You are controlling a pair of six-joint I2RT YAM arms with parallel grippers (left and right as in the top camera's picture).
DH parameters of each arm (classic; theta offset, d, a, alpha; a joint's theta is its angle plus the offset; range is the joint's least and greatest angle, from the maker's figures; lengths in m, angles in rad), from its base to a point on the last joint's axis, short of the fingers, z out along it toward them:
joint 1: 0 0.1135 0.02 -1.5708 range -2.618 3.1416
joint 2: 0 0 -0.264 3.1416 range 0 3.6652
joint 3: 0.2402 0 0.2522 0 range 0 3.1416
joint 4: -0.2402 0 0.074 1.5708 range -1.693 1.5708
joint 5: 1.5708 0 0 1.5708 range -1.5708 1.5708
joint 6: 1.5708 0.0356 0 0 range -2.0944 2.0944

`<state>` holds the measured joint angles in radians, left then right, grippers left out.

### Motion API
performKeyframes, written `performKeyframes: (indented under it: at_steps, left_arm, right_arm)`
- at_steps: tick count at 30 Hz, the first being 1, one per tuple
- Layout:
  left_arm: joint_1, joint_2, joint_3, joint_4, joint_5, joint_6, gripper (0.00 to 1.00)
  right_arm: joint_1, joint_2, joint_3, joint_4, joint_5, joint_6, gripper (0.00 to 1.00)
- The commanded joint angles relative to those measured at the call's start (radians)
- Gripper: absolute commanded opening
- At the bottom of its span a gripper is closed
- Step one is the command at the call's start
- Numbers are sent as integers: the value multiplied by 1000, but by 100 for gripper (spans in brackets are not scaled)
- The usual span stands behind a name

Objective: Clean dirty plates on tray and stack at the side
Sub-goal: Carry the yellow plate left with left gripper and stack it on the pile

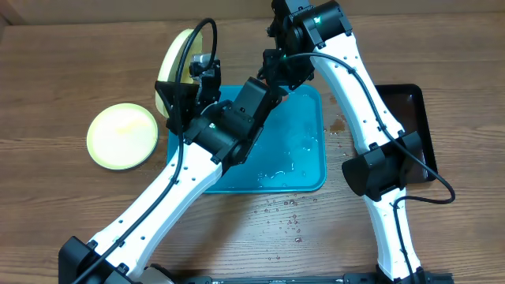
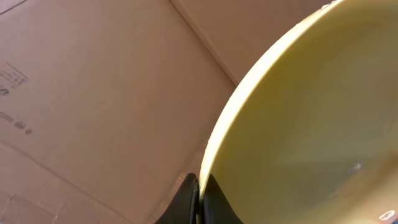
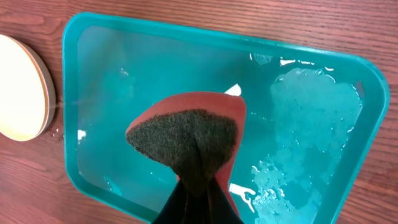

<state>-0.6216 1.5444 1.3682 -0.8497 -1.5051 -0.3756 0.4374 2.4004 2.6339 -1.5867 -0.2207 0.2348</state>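
Observation:
My left gripper will next swing past the second pale plate [image 1: 121,136] and turn the tilted plate level above it. Then it will lower and release the rim of the yellow-green plate, since the second plate lies flat.
My left gripper [image 1: 192,79] is shut on the rim of a pale yellow-green plate [image 1: 177,57] and holds it tilted on edge above the far left corner of the turquoise tray [image 1: 304,118]. In the left wrist view the plate [image 2: 311,124] fills the right side, its rim pinched between the fingers [image 2: 200,193]. A second pale plate [image 1: 122,136] lies flat on the table left of the tray. My right gripper [image 3: 198,190] is shut on a red sponge with a dark scouring pad [image 3: 186,134], above the wet tray [image 3: 124,62]. A pale plate edge [image 3: 18,87] shows at the left.
A glossy black tray [image 1: 410,118] lies at the right, partly under my right arm [image 1: 355,87]. Water drops [image 1: 288,217] dot the wooden table in front of the turquoise tray. A cardboard wall [image 2: 93,93] stands behind the table.

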Motion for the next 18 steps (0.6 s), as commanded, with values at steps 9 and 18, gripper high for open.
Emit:
performKeyframes:
  at_steps: [9,18]
  left_arm:
    - [14,-19,21,1,124,-25,4]
    - [289,-19,21,-105,1001,-24,4]
  right_arm:
    - [-3,-16,19,2,23,-8,4]
    - [-3,-16,19,2,22,-8,4]
